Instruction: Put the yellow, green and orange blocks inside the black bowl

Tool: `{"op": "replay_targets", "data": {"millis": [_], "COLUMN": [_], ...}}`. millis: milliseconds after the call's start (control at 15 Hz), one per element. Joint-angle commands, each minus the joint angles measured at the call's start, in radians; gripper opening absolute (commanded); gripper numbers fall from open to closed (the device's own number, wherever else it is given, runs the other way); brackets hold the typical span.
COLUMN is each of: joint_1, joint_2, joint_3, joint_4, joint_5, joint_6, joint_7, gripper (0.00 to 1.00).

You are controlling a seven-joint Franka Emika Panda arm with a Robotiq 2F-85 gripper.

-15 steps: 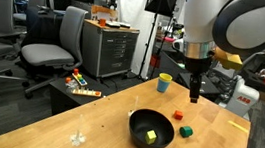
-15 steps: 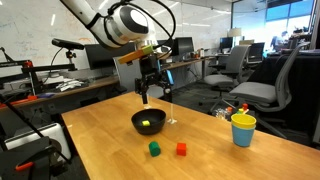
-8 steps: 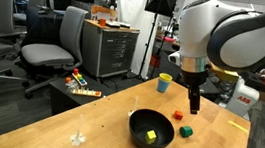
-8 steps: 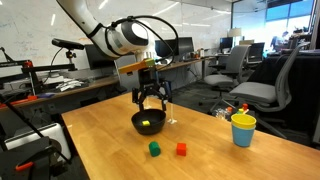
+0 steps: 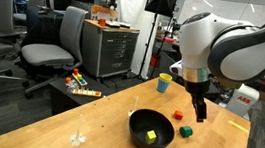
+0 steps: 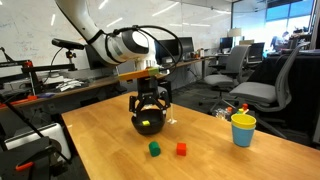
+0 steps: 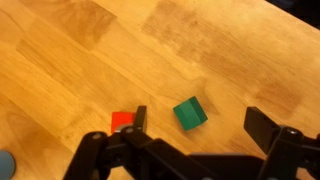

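Next, my gripper lowers over the green block and closes the fingers on its sides, since it lies on the tabletop below and between the open fingers.
The black bowl sits on the wooden table with the yellow block inside it. The green block and the red block lie on the table beside the bowl. My gripper is open and empty. It hangs above the two blocks. In the wrist view the green block lies between the fingers and the red block is just outside one finger.
A blue cup with a yellow rim stands near a table edge. Thin upright pegs stand on the table. A flat yellow strip lies near the edge. Office chairs and a cabinet stand beyond the table.
My gripper has moved down and away from the bowl toward the green and red blocks. The blocks and the bowl have not moved.
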Motion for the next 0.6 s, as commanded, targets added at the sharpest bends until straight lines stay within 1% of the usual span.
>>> {"op": "replay_targets", "data": {"millis": [0,333,533], "joint_1": [-0.001,0.014,0.023], "joint_2": [0.024,0.086,0.127], "joint_3": [-0.004,-0.028,-0.048], "joint_4": [-0.023,-0.041,-0.035], "joint_5": [-0.043,-0.092,-0.135], "joint_6": [0.061,0.189,0.228], "joint_7": [-0.009,0.048,0.077], "gripper": [1.0,1.0,1.0]}}
